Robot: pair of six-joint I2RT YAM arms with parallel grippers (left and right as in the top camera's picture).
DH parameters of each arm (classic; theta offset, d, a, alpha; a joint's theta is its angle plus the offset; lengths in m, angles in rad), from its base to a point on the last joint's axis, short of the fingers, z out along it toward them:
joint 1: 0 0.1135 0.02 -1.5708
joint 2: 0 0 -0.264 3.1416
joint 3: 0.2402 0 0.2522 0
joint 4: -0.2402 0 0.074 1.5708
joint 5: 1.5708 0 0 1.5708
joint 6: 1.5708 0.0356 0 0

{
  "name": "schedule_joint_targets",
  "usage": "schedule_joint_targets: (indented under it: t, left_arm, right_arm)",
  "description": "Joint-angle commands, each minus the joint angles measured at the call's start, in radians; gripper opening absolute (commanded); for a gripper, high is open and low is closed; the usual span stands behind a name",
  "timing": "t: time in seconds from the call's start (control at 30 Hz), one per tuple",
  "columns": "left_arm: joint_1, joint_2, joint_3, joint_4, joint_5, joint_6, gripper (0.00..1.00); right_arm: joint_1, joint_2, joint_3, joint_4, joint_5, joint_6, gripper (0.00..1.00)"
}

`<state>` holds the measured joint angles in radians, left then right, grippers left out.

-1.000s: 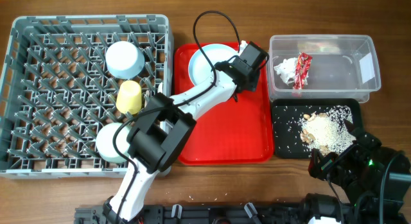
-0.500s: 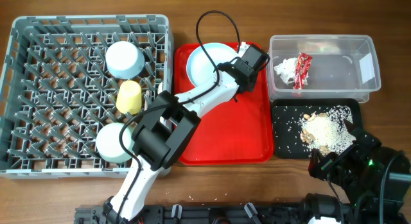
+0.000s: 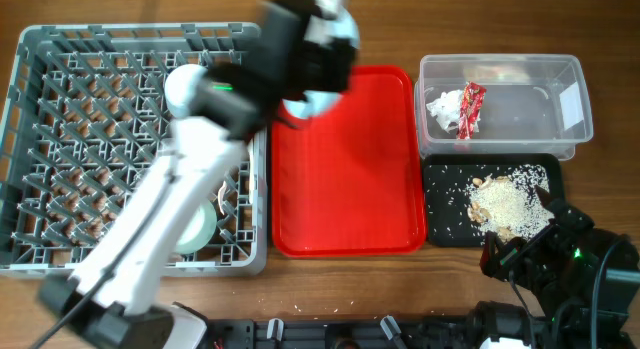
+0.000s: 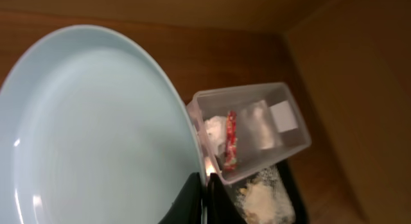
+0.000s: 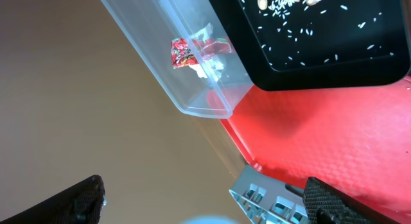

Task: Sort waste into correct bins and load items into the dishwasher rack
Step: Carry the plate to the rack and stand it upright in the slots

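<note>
The light blue plate (image 4: 96,121) hangs outside the rack, so I should next swing my left gripper over the rack's far end and lower it beside the bowl.
My left gripper (image 3: 318,69) is raised high over the gap between the grey dishwasher rack (image 3: 60,49) and the red tray; it is blurred. In the left wrist view its fingers (image 4: 205,199) are shut on the rim of the light blue plate (image 4: 96,121), which also shows in the overhead view (image 3: 300,111). A light blue bowl (image 3: 188,89) sits in the rack. The arm hides the yellow cup. The clear tub (image 3: 520,74) holds the white napkin (image 3: 440,107) and red wrapper (image 3: 470,109). The black tray (image 3: 445,204) holds rice scraps (image 3: 508,204). My right gripper (image 5: 205,205) is open and empty at the front right. A white utensil shows in the rack.
The red tray (image 3: 345,179) lies bare between the rack and the bins. A second pale round dish (image 3: 203,224) sits at the rack's front, partly behind my left arm. The right arm's base (image 3: 545,259) is by the black tray's front edge.
My left arm has lifted the plate off the back of the red tray, up towards the camera and left towards the rack's right edge. The right arm has not moved.
</note>
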<state>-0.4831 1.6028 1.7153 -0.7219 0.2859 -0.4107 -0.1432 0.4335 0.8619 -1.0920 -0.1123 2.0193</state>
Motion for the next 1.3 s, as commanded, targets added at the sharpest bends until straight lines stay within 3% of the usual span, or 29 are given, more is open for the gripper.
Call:
schedule_joint_targets:
  t: [0.0, 0.13, 0.27, 0.43, 0.57, 0.7, 1.03, 1.13, 1.27]
  left_arm:
    - [0.243, 0.032, -0.011, -0.037, 0.523, -0.016, 0.04]
    - [0.472, 0.111, -0.011, -0.008, 0.879, -0.02, 0.04]
    - [0.594, 0.222, -0.011, 0.032, 1.05, -0.032, 0.04]
    - [0.668, 0.348, -0.011, 0.159, 1.049, -0.126, 0.04]
    - [0.673, 0.415, -0.011, 0.171, 1.035, -0.125, 0.04]
    - [0.671, 0.467, -0.011, 0.184, 0.903, -0.126, 0.04]
    - [0.67, 0.52, -0.011, 0.256, 0.856, -0.145, 0.04]
    - [0.672, 0.52, -0.011, 0.286, 0.857, -0.157, 0.38]
    - [0.675, 0.486, -0.011, 0.336, 0.856, -0.233, 0.61]
  right_arm:
    - [-0.006, -0.005, 0.008, -0.002, -0.008, 0.052, 1.0]
    - [-0.006, -0.005, 0.008, -0.002, -0.008, 0.051, 1.0]
    - [-0.006, -0.005, 0.008, -0.002, -0.008, 0.052, 1.0]
    - [-0.006, -0.005, 0.008, -0.002, -0.008, 0.052, 1.0]
    - [-0.006, -0.005, 0.008, -0.002, -0.008, 0.051, 1.0]
    - [-0.006, -0.003, 0.008, -0.005, -0.008, 0.051, 1.0]
    - [-0.006, -0.003, 0.008, -0.012, -0.008, 0.052, 1.0]
    - [-0.006, -0.003, 0.008, -0.018, -0.008, 0.052, 1.0]
    - [-0.006, -0.003, 0.008, -0.019, -0.008, 0.052, 1.0]
